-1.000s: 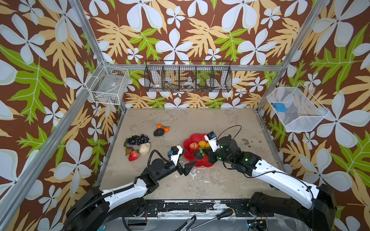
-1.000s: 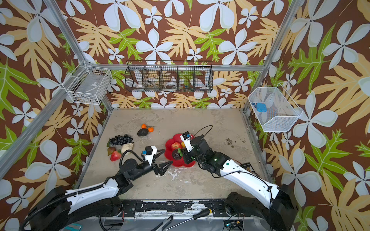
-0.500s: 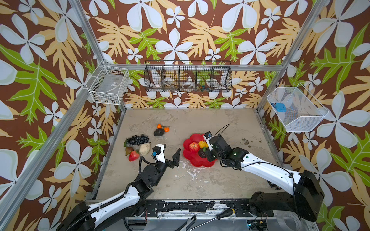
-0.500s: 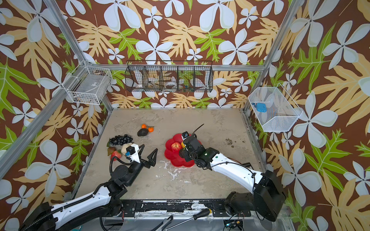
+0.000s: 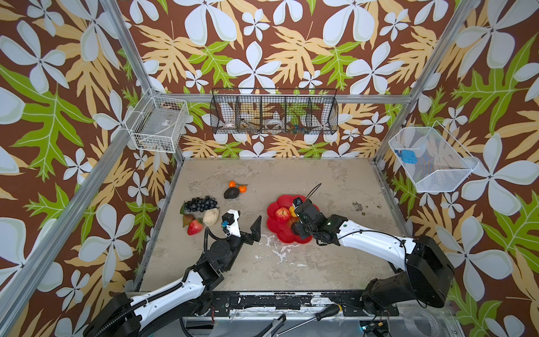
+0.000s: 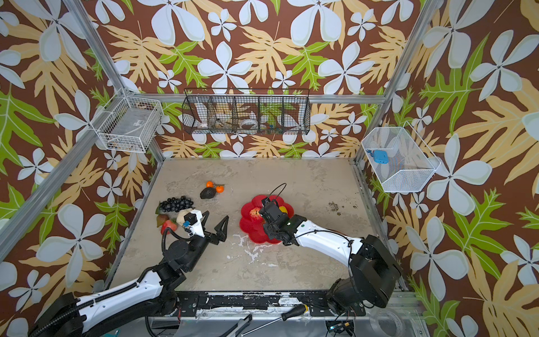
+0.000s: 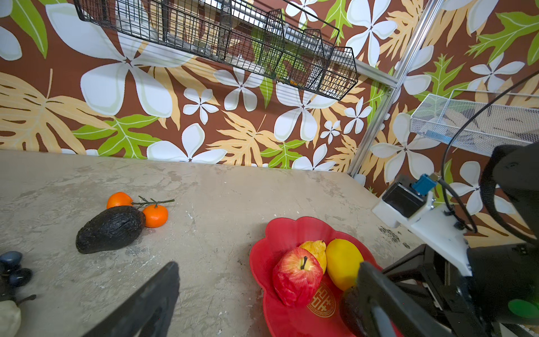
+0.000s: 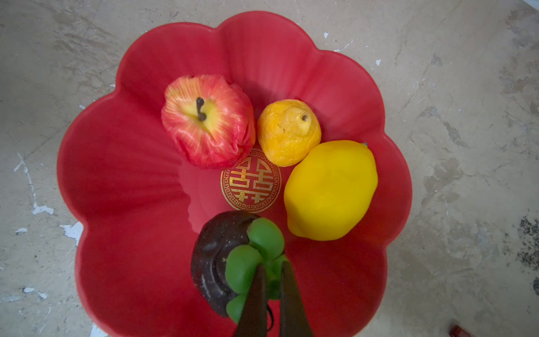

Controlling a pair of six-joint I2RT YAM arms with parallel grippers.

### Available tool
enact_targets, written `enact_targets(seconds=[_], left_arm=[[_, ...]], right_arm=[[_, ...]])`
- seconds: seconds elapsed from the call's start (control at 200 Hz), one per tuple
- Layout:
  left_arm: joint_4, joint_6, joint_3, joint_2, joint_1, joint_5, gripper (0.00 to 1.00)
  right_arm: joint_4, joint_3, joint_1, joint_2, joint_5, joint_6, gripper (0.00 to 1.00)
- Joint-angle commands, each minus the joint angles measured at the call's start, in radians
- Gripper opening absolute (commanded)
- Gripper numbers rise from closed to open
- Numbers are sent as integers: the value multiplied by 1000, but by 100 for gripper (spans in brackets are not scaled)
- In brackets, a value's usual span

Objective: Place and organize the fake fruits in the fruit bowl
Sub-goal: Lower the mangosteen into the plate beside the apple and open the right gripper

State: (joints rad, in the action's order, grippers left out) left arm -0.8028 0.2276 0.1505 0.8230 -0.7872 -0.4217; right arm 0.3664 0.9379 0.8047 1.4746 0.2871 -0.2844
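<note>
The bare spot lies below and outward, so next I need to ease my right gripper outward and down to release the green leafy cap [image 8: 256, 245] at the gold emblem [image 8: 250, 181].
The red scalloped fruit bowl [image 8: 140, 175] holds a red apple [image 8: 207, 119], a small yellow pear-like fruit [image 8: 288, 134] and a lemon [image 8: 329, 189]. My right gripper [image 8: 272, 271] is shut on the green leafy cap [image 8: 256, 245] of a dark round fruit [image 8: 210, 256], low over the bowl's near side; I cannot tell whether it touches the bowl. My left gripper [image 5: 248, 221] stands open and empty left of the fruit bowl [image 5: 275, 232]. On the table lie grapes [image 5: 201, 203], a cream piece [image 5: 210, 217], a strawberry [image 5: 194, 227], an avocado [image 5: 231, 193] and two oranges [image 5: 242, 189].
A black wire basket [image 5: 274, 115] hangs on the back wall, a white one [image 5: 159, 124] at the left corner, and a mesh basket [image 5: 431, 159] on the right. A screwdriver [image 5: 326, 313] lies on the front rail. White flecks mark the table before the bowl.
My left gripper has drawn back leftward from the bowl's near rim, staying open. The right gripper has stayed shut on the dark fruit over the bowl, moving lower.
</note>
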Motion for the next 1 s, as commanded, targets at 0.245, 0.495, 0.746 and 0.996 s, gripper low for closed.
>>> enact_targets(seconds=[0.245,0.495,0.746,0.996], left_arm=[[-15,-1,6,10,2,-24,95],[-15,-6,3,1,3,-25,95],[-13,-8,3,0,2,-23,95],[-12,-13,1,-4,2,-26,95]], right_arm=[[-29,57,2,99,62,20,0],[-52,96,4,160,86,37,0],[-72,132,5,216,119,54,0],[-85,159,5,248,154,62,0]])
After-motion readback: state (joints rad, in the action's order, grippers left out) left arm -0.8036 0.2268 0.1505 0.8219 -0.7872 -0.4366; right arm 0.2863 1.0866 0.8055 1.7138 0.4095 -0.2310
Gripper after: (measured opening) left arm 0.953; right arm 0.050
